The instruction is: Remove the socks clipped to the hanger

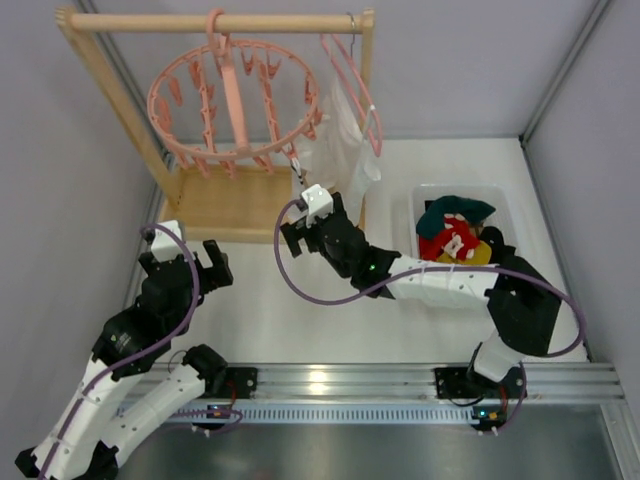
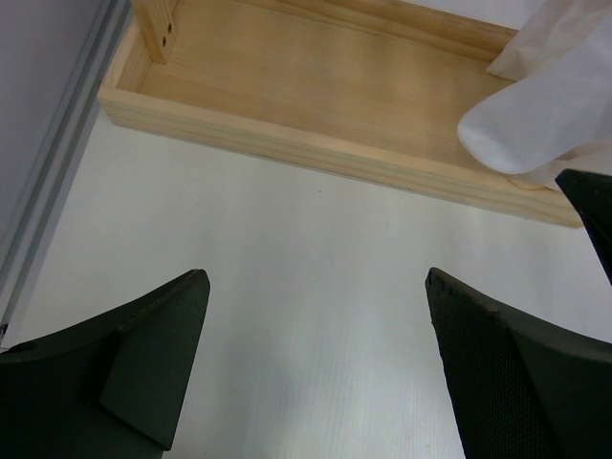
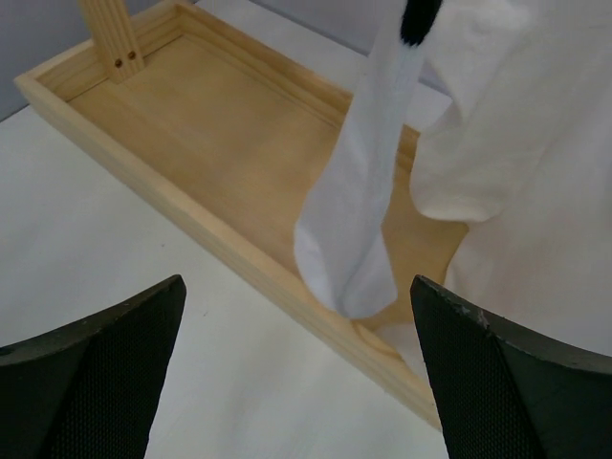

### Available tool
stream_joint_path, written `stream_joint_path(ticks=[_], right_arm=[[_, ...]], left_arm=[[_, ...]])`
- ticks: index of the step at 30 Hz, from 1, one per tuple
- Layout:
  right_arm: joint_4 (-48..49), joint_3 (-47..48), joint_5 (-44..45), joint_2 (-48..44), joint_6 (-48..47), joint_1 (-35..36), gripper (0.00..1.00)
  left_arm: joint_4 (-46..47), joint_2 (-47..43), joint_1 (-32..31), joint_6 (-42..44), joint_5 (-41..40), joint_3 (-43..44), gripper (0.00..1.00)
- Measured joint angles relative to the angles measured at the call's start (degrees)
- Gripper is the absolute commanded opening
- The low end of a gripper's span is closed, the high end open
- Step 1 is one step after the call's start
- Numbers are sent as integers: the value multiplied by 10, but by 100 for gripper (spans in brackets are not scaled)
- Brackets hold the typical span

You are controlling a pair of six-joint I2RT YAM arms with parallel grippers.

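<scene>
I will move my right gripper outward to the white sock's dangling lower end (image 3: 346,273) and close it there, because that toe hangs free just ahead of its open fingers.
The round pink hanger (image 1: 235,110) hangs by its hook from the wooden rack's top bar, its clip pegs dangling. One white sock (image 3: 359,220) with a black cuff hangs from a peg at the ring's near right side, its toe over the wooden base; its toe also shows in the left wrist view (image 2: 526,124). My right gripper (image 1: 308,222) (image 3: 296,287) is open and empty just in front of and below this sock. My left gripper (image 1: 185,262) (image 2: 316,277) is open and empty above the table, in front of the base. Other socks, teal (image 1: 455,210), red (image 1: 445,243) and yellow (image 1: 478,252), lie in a bin.
The wooden rack's tray base (image 1: 225,205) (image 3: 220,143) (image 2: 316,96) stands at the back left. A white garment (image 1: 350,140) (image 3: 516,172) hangs on a thin pink clothes hanger right of the ring. The clear plastic bin (image 1: 500,200) sits at the right. Grey walls enclose the table.
</scene>
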Motion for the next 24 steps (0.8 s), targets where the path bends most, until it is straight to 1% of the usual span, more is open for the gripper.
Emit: stream_joint_path(ticks=[2,4,5,6,10,12,13,14,15,19,21,24], right_arm=[[13,14,-4,19,-18,-17,93],[24,28,-16,37,-27,-34,86],[31,37,-29,49,-30,-44,74],[37,45,-47,60,-34,-55,68],[74,56,-106,102,-37,-89,61],[84,57,-121,118,-40,-97,33],[87,59,-129,127,-42,-98,21],[92,60,-136,134,-42,-98,6],[96,60,-143,139,-40,-97,0],[125,58,-136,142,-30,-89,0],[144,56,-112,141,-30,-75,0],[151,54,-62,141,-31,-38,0]], left_arm=[[0,0,0,0,0,-1,98],[0,0,0,0,0,-2,98],[0,0,0,0,0,-2,98],[0,0,0,0,0,-2,98],[1,-1,0,0,1,-2,98],[2,-7,0,0,2,-2,98],[2,-10,-1,0,3,-2,98],[3,-14,-1,0,3,-2,98],[3,-16,0,0,3,-2,98],[-5,-10,-1,0,31,28,98],[-10,7,-1,-4,55,79,98],[-10,56,-1,-10,95,191,98]])
